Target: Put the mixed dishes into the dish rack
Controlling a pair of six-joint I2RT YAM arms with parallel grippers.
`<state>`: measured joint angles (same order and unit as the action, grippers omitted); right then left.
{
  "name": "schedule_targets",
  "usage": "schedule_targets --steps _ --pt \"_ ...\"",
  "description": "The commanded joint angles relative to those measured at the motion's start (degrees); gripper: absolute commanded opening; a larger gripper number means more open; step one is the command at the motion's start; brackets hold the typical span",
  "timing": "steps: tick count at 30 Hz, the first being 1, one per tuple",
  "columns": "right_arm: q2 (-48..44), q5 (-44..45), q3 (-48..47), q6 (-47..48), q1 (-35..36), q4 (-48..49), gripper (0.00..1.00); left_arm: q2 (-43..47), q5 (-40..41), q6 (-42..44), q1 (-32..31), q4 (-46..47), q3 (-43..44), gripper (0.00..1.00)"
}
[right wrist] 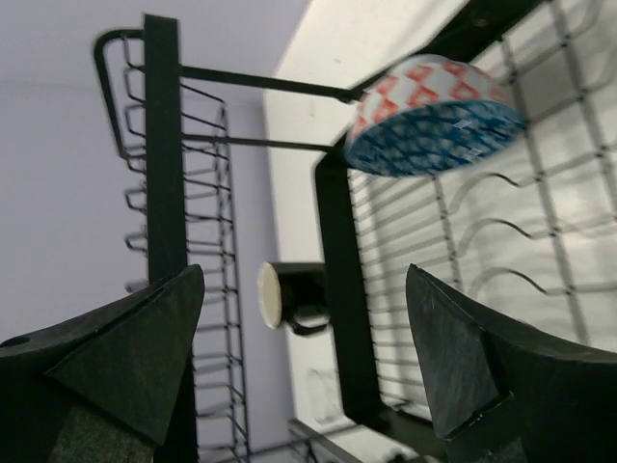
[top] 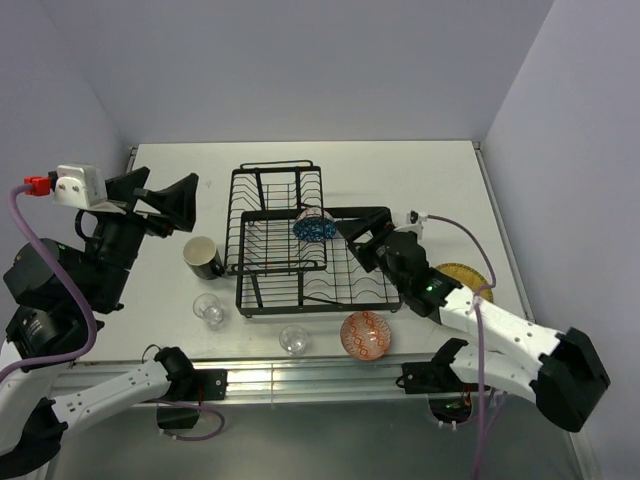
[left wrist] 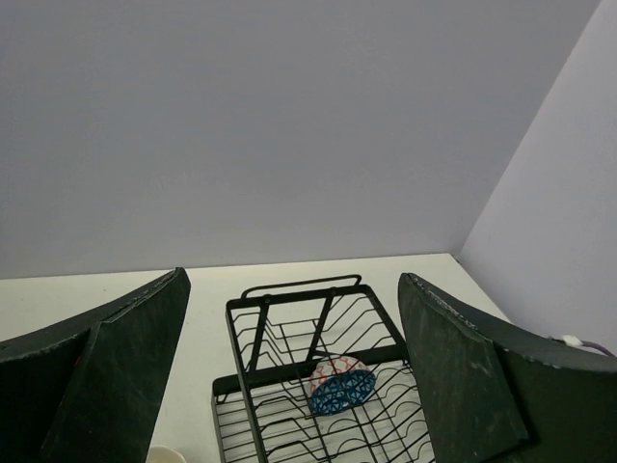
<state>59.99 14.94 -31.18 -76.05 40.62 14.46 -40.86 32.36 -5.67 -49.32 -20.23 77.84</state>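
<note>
I will next move my right gripper back and down to the orange-red bowl's rack-side rim point(top: 368, 314), which is below the gripper and closer to my base, because the blue bowl point(top: 315, 228) is in the rack.
The black wire dish rack point(top: 275, 268) stands mid-table, and the small blue patterned bowl point(top: 315, 228) leans on edge in its slots. My right gripper point(top: 352, 235) hangs open just right of that bowl, with nothing between its fingers. In the right wrist view the bowl point(right wrist: 434, 116) sits beyond the open gripper point(right wrist: 305, 275), apart from it. My left gripper point(top: 170, 190) is raised at the left, open and empty. On the table are the black mug point(top: 203, 257), two clear glass cups point(top: 209, 309) point(top: 294, 340), the orange-red bowl point(top: 365, 335) and the yellow plate point(top: 465, 278), partly hidden by my right arm.
The left wrist view looks down on the rack point(left wrist: 253, 338) and blue bowl point(left wrist: 339, 386) between the open gripper point(left wrist: 292, 289). The mug point(right wrist: 294, 294) shows past the rack's frame point(right wrist: 333, 241) in the right wrist view. Walls close the table at back and sides.
</note>
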Motion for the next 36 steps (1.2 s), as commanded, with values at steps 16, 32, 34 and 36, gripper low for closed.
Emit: schedule_targets --steps 16,32,34,36 --pt "5.6 -9.9 -34.8 -12.8 3.6 -80.1 0.75 -0.5 1.7 -4.9 -0.2 -1.5 2.0 0.93" --pt "11.3 -11.0 -22.9 -22.9 8.5 -74.8 0.65 2.6 3.5 -5.4 -0.2 -3.9 1.3 0.93" --pt "10.8 -10.7 -21.0 -24.4 8.6 -72.1 0.65 2.5 3.6 -4.8 -0.2 -3.9 1.7 0.93" --pt "10.5 -10.5 -18.3 -25.3 8.6 -69.2 0.65 2.4 3.8 -4.4 -0.2 -3.9 2.0 0.93"
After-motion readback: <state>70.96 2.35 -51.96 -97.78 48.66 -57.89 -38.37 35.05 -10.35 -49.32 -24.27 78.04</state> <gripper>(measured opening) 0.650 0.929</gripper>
